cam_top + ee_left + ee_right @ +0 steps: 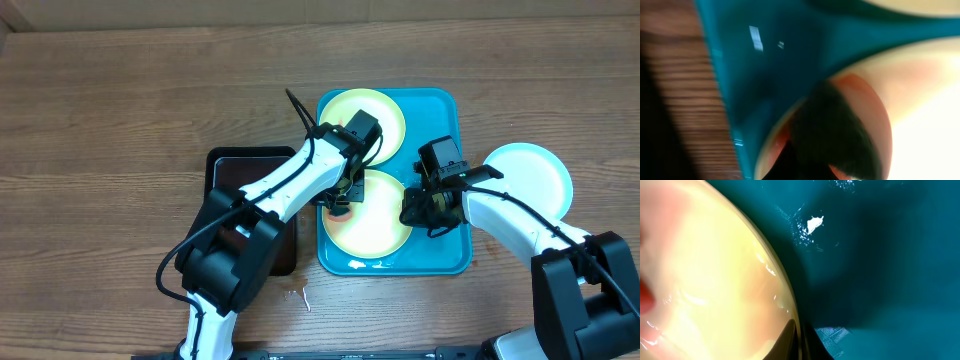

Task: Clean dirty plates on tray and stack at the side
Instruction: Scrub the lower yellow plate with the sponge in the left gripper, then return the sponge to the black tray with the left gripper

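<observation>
The black tray is clear of plates and lies to the left of my left gripper in the overhead view, so my left gripper will next go up, move across over it and let go of the sponge from above.
The turquoise tray holds two pale yellow-green plates, one at the back and one at the front. The white plate with a light-blue rim lies on the table right of the tray. My left gripper is shut on a dark sponge with a red-orange layer, pressed on the front plate's left part. My right gripper is shut on that plate's right rim, with one finger on each side.
A black tray lies left of the turquoise tray, mostly under my left arm. Wet spots shine on the tray floor and near its front rim. A small splash of water shines on the wooden table.
</observation>
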You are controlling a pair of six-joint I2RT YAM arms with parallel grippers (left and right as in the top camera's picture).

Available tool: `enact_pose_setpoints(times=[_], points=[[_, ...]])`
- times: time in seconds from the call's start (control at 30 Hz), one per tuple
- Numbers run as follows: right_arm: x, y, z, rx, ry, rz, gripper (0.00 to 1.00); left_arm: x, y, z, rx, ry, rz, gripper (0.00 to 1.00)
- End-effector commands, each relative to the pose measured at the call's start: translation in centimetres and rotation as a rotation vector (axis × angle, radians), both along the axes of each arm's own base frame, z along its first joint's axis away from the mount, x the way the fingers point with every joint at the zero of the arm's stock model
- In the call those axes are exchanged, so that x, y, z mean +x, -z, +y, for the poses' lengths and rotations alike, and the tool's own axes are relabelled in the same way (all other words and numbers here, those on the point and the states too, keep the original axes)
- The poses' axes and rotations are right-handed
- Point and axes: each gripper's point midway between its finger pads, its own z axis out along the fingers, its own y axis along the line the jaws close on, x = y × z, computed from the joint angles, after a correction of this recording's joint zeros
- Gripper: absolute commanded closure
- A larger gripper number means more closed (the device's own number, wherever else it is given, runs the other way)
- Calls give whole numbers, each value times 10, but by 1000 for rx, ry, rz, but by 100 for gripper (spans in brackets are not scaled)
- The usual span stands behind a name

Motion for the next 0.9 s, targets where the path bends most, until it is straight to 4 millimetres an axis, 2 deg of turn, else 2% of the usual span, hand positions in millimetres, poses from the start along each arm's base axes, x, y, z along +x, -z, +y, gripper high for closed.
enact_pose_setpoints(times=[0.0, 0.07, 0.13, 0.23, 0.33, 0.43, 0.53, 0.63, 0.7, 0.8, 0.87], points=[[0, 4, -4, -28, 0, -1, 96, 20, -13, 27, 116, -12, -105, 96], [0, 4, -5, -28, 0, 0, 96, 15, -21, 21, 79, -11, -67, 96], [0, 4, -5, -28, 1, 0, 96, 13, -38, 13, 36, -10, -49, 96], [-1, 4, -5, -29, 0, 3, 96, 14, -85, 4, -43, -8, -89, 96], [-2, 4, -5, -30, 0, 7, 96, 15, -135, 5, -103, -12, -174, 96], [-2, 4, -5, -31, 0, 7, 96, 6, -175, 23, -121, -27, -239, 96], [-2, 4, -5, -31, 0, 7, 96, -2, -197, 62, -30, -87, -285, 96], [-1, 4, -5, -29, 0, 3, 96, -10, -202, 106, 85, -174, -274, 96], [0, 4, -5, -28, 1, -1, 96, -14, -195, 128, 126, -220, -227, 96], [2, 4, -4, -26, 1, -6, 96, -17, -169, 150, 158, -275, -164, 96], [2, 4, -4, -26, 1, -7, 96, -20, -142, 160, 166, -316, -127, 96]])
